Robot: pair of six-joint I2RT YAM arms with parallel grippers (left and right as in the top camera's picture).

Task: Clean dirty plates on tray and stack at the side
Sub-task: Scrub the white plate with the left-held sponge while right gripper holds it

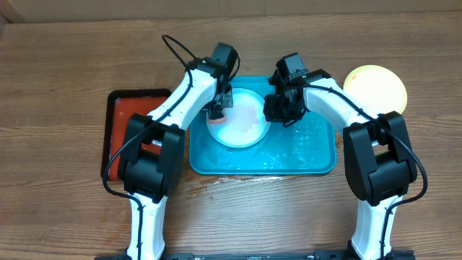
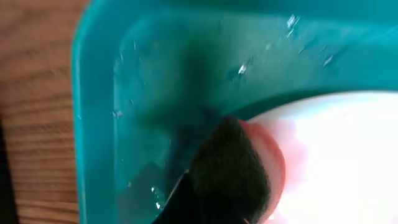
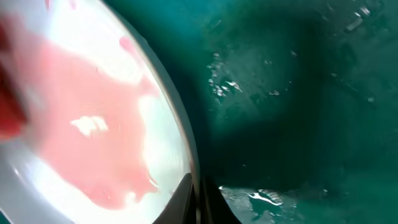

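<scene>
The sponge in my left gripper lifts across to the left in the overhead view next. It then goes down inside the red tray (image 1: 131, 115) and is released.
A pale plate (image 1: 242, 123) with a white centre and a pink-red smear lies in the left part of the turquoise tray (image 1: 317, 162). My left gripper (image 1: 216, 108) is shut on a dark sponge (image 2: 230, 168) and presses it on the plate's left rim (image 2: 348, 143). My right gripper (image 1: 278, 110) pinches the plate's right rim; in the right wrist view the fingers (image 3: 199, 202) are shut on the rim of the smeared plate (image 3: 93, 124). A yellow-green plate (image 1: 375, 87) lies on the table to the right of the tray. I see no other plate.
A smaller black-rimmed red tray (image 1: 130, 108) lies left of the turquoise tray. The turquoise tray's floor (image 3: 298, 124) is wet, with water drops and glints. The table is brown wood (image 1: 72, 65).
</scene>
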